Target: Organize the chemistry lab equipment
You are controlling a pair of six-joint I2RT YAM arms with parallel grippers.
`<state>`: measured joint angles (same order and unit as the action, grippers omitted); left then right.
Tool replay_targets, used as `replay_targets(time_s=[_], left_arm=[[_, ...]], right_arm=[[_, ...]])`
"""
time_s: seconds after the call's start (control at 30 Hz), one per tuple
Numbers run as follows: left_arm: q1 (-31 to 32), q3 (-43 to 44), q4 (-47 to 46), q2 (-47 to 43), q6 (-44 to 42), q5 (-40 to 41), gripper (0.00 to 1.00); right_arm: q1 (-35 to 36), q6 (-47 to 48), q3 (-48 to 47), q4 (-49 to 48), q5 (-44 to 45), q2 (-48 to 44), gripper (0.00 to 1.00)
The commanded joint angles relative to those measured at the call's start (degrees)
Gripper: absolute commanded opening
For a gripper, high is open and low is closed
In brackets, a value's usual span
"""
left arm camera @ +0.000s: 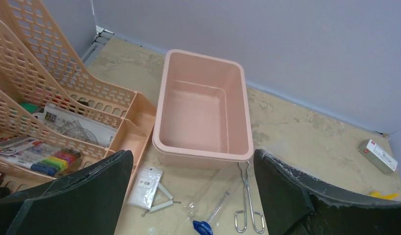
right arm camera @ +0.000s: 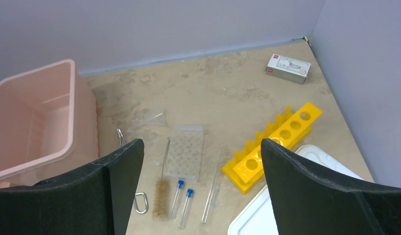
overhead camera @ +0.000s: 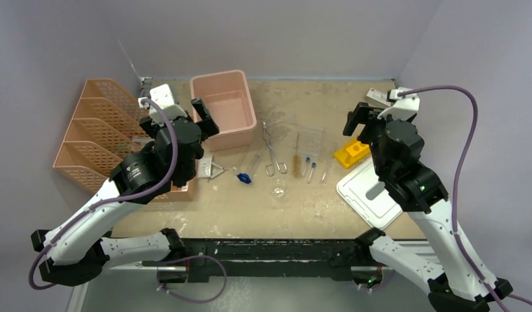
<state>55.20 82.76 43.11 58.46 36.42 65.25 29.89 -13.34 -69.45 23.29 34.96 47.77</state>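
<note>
Next, the right gripper moves down and to the left in the top view onto the far tips of the tongs, which lie below it.
Metal scissor-tongs (overhead camera: 271,153), a wire tube brush (overhead camera: 294,160), two blue-capped clear tubes (overhead camera: 310,166), a clear rack (overhead camera: 309,138), a tiny glass beaker (overhead camera: 278,188) and a blue-ended dropper (overhead camera: 245,175) lie mid-table. A yellow holed rack (overhead camera: 351,153) lies to their right. My left gripper (overhead camera: 177,120) hangs open and empty above the table, left of the pink bin. My right gripper (overhead camera: 380,117) hangs open and empty above the yellow rack. The left wrist view (left arm camera: 192,156) shows the tongs (left arm camera: 247,196) and dropper (left arm camera: 202,227). The right wrist view (right arm camera: 202,147) shows the brush (right arm camera: 160,196), tubes (right arm camera: 181,200), clear rack (right arm camera: 186,152) and yellow rack (right arm camera: 274,152).
An uncovered pink bin (overhead camera: 224,107) stands at the back centre. Its white lid (overhead camera: 373,192) lies at the front right. Orange mesh file trays (overhead camera: 94,136) hold stationery at the left. A small white packet (left arm camera: 145,186) lies by the trays. A white box (right arm camera: 288,67) sits in the back right corner.
</note>
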Motion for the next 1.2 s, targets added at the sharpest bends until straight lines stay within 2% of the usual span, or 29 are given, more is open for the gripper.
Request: replay_targets(time_s=[0.0, 0.3, 0.6, 0.7, 0.87, 1.03, 1.17], left_arm=[[0.2, 0.4, 1.5, -0.8, 1.5, 0.6, 0.93], [0.2, -8.3, -7.8, -3.2, 0.6, -11.9, 0.94], [0.2, -16.5, -12.3, -2.2, 5.7, -17.1, 0.97], [0.2, -21.4, -16.0, -2.6, 8.4, -20.8, 0.99], [0.2, -28.1, -20.9, -2.6, 12.0, -24.3, 0.98], [0.2, -29.7, -21.2, 1.0, 13.5, -27.1, 0.94], [0.1, -29.5, -20.0, 4.3, 14.0, -28.0, 0.94]], right_arm=[[0.1, 0.3, -1.3, -2.4, -1.0, 1.4, 0.90], [0.0, -4.1, 1.1, -2.1, -12.2, 5.2, 0.90], [0.0, -11.2, 3.0, -0.4, -24.7, 14.2, 0.89], [0.0, -14.1, 3.7, 0.1, -31.0, 18.7, 0.86], [0.0, -18.7, 5.3, 0.2, -34.8, 24.7, 0.78], [0.1, -22.6, 8.0, -1.4, -38.7, 30.3, 0.69], [0.1, -23.8, 7.6, -3.9, -42.1, 36.5, 0.68]])
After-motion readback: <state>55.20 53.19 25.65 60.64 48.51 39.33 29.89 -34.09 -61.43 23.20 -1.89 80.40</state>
